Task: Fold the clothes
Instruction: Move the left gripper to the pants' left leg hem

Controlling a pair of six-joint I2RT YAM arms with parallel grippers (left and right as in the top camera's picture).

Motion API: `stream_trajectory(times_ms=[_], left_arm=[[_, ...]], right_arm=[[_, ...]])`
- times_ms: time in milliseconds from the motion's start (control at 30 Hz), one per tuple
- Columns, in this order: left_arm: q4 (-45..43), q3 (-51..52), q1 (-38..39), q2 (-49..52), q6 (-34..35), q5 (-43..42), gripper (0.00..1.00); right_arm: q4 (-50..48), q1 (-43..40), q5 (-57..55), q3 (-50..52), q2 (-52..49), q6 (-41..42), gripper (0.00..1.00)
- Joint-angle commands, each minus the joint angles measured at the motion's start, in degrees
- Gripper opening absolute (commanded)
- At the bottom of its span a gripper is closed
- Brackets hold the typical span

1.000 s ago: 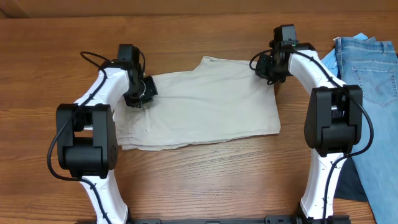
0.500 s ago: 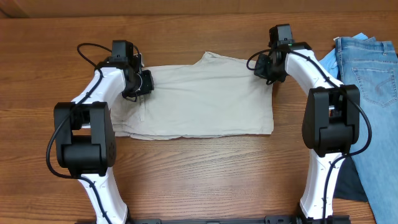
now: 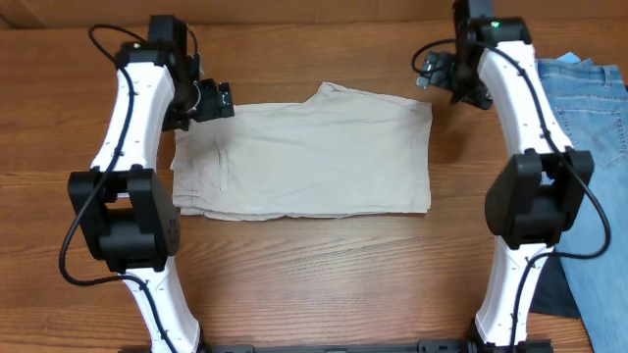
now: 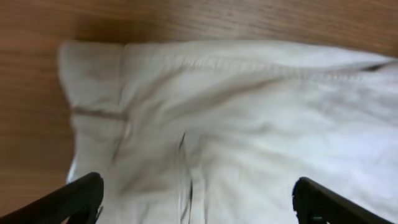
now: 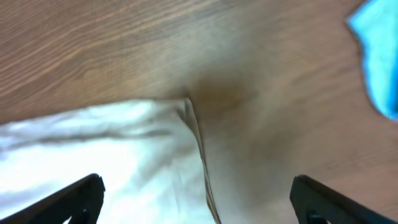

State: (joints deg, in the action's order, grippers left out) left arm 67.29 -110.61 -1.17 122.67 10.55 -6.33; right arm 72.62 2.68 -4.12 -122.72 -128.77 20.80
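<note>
Next, the left gripper swings its open fingers back, turns them over the clothes' waistband edge and lowers them. That edge is back and below, bordering bare wood.
The clothes (image 3: 304,157), a pale cream garment, lie flat as a folded rectangle in the middle of the wooden table. My left gripper (image 3: 218,100) hovers over its far left corner, open, nothing between the fingers. In the left wrist view the clothes (image 4: 236,124) fill most of the frame, seams showing, with wood at the top and left and my left gripper (image 4: 196,199) spread wide above them. My right gripper (image 3: 432,71) is open just beyond the far right corner. The right wrist view shows that corner of the clothes (image 5: 124,149) under my right gripper (image 5: 199,199), wood beside it.
Blue denim jeans (image 3: 594,137) lie at the right edge of the table, beside the right arm. A small light-blue cloth (image 5: 379,56) shows at the right of the right wrist view. Bare wooden table (image 3: 324,284) runs along the front.
Both grippers let go of the garment's far corners, opened and rose away toward the back. The garment's front edge pulled back and it now lies flat and still.
</note>
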Motion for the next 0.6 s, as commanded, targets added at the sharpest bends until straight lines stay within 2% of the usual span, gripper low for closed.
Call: stream_trajectory(times_ms=[0,67,267,433,567], left_arm=[[4.83,-3.85,-1.53,-0.72,2.73,5.33,1.0],[7.26,-3.74,-3.08,-0.7,4.79,7.43,1.0],[9.6,-0.22,-9.9,-0.63,3.98,5.44,1.0],[6.38,4.96,-16.61,-0.63,-7.63,-10.91,1.0],[2.6,10.19,-19.54,-0.63,-10.73,-15.02,1.0]], right_arm=[[5.46,-1.68,-0.94,-2.84,4.59,0.66,1.0],[9.53,-2.38,-0.7,-2.71,4.57,0.66,1.0],[13.88,-3.08,-0.11,-0.81,4.52,0.59,1.0],[13.92,-3.08,-0.07,-0.81,4.52,0.39,1.0],[13.27,-3.08,1.31,-0.76,4.52,0.39,1.0]])
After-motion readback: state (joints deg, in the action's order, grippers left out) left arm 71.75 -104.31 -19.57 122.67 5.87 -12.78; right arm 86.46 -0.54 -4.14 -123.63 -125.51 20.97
